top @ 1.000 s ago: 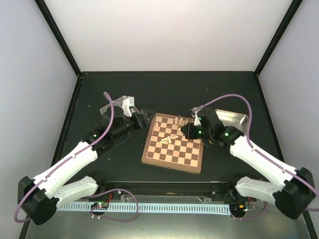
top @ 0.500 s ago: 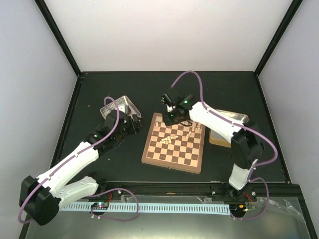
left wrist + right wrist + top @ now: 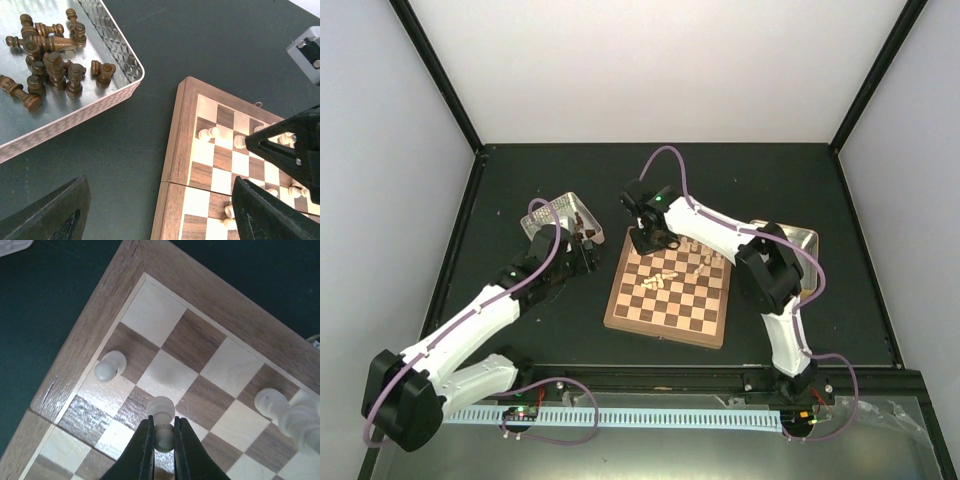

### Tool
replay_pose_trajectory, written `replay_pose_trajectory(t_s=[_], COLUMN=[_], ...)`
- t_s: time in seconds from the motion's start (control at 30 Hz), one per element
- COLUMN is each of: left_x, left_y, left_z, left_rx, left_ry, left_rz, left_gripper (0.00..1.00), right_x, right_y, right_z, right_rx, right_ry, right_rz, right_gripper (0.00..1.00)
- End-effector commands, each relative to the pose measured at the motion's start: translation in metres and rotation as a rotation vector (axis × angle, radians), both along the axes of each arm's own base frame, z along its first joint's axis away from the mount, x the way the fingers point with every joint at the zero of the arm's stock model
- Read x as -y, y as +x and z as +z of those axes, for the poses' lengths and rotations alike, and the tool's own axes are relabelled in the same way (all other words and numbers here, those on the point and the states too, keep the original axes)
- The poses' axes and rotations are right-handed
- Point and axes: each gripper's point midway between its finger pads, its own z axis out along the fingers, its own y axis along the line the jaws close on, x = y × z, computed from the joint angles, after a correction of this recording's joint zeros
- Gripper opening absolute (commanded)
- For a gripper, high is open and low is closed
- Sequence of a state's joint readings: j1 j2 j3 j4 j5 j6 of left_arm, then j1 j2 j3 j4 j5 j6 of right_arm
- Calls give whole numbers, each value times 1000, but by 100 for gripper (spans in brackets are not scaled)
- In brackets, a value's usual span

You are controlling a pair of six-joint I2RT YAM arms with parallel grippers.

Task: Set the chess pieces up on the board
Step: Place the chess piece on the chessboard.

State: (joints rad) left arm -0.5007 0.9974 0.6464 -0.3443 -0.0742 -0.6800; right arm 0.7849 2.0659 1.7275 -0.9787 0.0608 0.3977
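The pale square (image 3: 168, 375) beside the standing pawn is empty, so the held pawn comes down toward it next with my right gripper until its base meets the board.
The board (image 3: 668, 290) lies mid-table, and the left wrist view (image 3: 182, 150) and right wrist view (image 3: 75, 355) show its far-left corner. My right gripper (image 3: 646, 238) hangs over that corner, shut on a pale cream pawn (image 3: 163, 432) held just above the squares. Another pale pawn (image 3: 110, 365) stands by the rim, and more pale pieces (image 3: 272, 402) stand to the right. Several pale pieces (image 3: 655, 283) lie mid-board, and others (image 3: 705, 262) stand further right. My left gripper (image 3: 588, 252) is open and empty (image 3: 160, 215) over the table beside the board's left rim.
A metal tin (image 3: 100, 107) holding several dark brown chessmen (image 3: 55, 70) sits left of the board, also seen from above (image 3: 555, 212). A second tin (image 3: 798, 240) sits right of the board, partly behind the right arm. The right gripper's black fingers (image 3: 292, 150) show over the board.
My right arm has swung from the board's right side across to its far-left corner. My left gripper has drawn back a little from the board's rim.
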Motion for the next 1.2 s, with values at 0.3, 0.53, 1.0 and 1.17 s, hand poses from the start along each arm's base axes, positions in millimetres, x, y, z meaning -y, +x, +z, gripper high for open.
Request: replay_pose_trajectory(t_s=[0.3,0.53,1.0,1.17], left_x=[9,10,11,12], left_y=[1,-2,-3,-3], left_z=[-7,-7,-7,-7], left_rx=[-39,-55,-55,-56], left_ry=[-16,-20,-34,-35], left_rz=[-54,-64,-65,-69], left_gripper=[78,78,77,77], right_x=[-2,-4,0,-2], right_y=[16,15,6,9], right_z=[-14,-17,-27,-22], right_rx=[10,-13,-77,-62], right_ry=[-79,-85,-129,-115], right_rz=[-7,8,31,32], right_gripper=[7,9,14,25])
